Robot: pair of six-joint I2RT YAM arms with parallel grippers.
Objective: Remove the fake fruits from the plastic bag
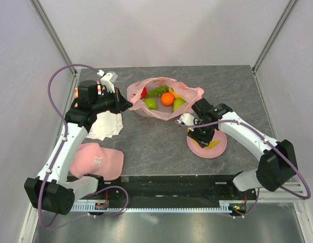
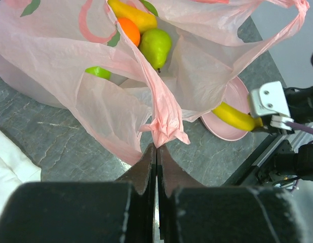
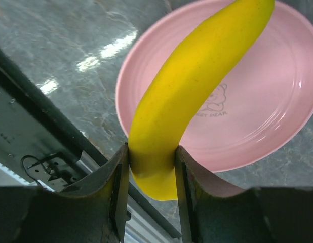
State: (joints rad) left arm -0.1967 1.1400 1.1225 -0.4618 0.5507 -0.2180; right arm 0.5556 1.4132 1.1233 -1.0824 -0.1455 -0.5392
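My right gripper will next turn the yellow banana and lower it onto the pink plate to let go of its end, because the plate is empty and just below the fruit.
The pale-pink plastic bag lies open at the back middle of the table. Inside it are fake fruits: an orange, a green apple, another green fruit and a red one. My left gripper is shut on a bunched edge of the bag at its left side. The wrist view looks into the bag at the orange, a green fruit and a yellow one. My right gripper is shut on the end of a yellow banana, just above the pink plate.
The pink plate sits right of centre near the front edge. A white cloth lies at the left and a pink cap with a logo at the front left. The metal rail runs along the table's near edge.
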